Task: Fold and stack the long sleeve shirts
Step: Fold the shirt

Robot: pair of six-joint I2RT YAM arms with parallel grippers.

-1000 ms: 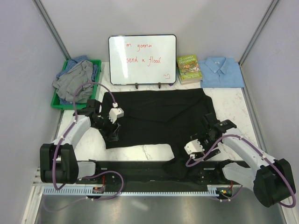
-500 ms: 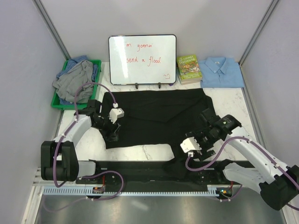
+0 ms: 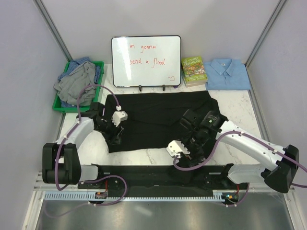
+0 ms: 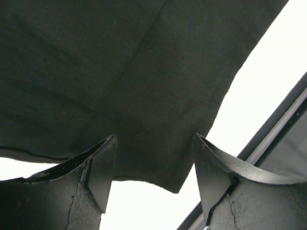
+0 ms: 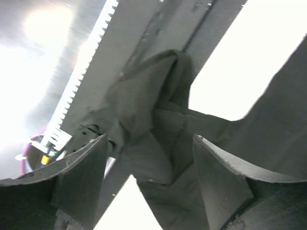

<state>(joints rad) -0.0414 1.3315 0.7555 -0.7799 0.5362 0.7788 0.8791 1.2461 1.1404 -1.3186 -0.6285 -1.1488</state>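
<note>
I will next move my left gripper down and back toward the bar to close on the black shirt's near corner (image 3: pixel 110 151) (image 4: pixel 175 186), because it lies flat and uncovered on the table.
A black long sleeve shirt (image 3: pixel 158 117) lies spread flat in the middle of the white table. One black sleeve (image 5: pixel 144 105) hangs bunched over the table's front edge onto the rail. My left gripper (image 3: pixel 116 136) is open, low over the shirt's near left corner (image 4: pixel 172 177), with nothing between the fingers (image 4: pixel 103 172). My right gripper (image 3: pixel 188 156) is open above the crumpled sleeve at the shirt's front edge and holds nothing (image 5: pixel 149 139). A folded light blue collared shirt (image 3: pixel 228 73) lies at the back right. Grey and blue shirts (image 3: pixel 76 84) are heaped in the bin.
A green bin (image 3: pixel 60 106) stands at the back left. A whiteboard (image 3: pixel 146 60) on a stand is at the back centre, with a green-covered book (image 3: pixel 193 70) to its right. A black rail (image 3: pixel 144 171) runs along the table's front edge. Grey walls close both sides.
My right arm has swung left and inward, from the shirt's right front corner to its front edge near the middle. My left arm has hardly moved.
</note>
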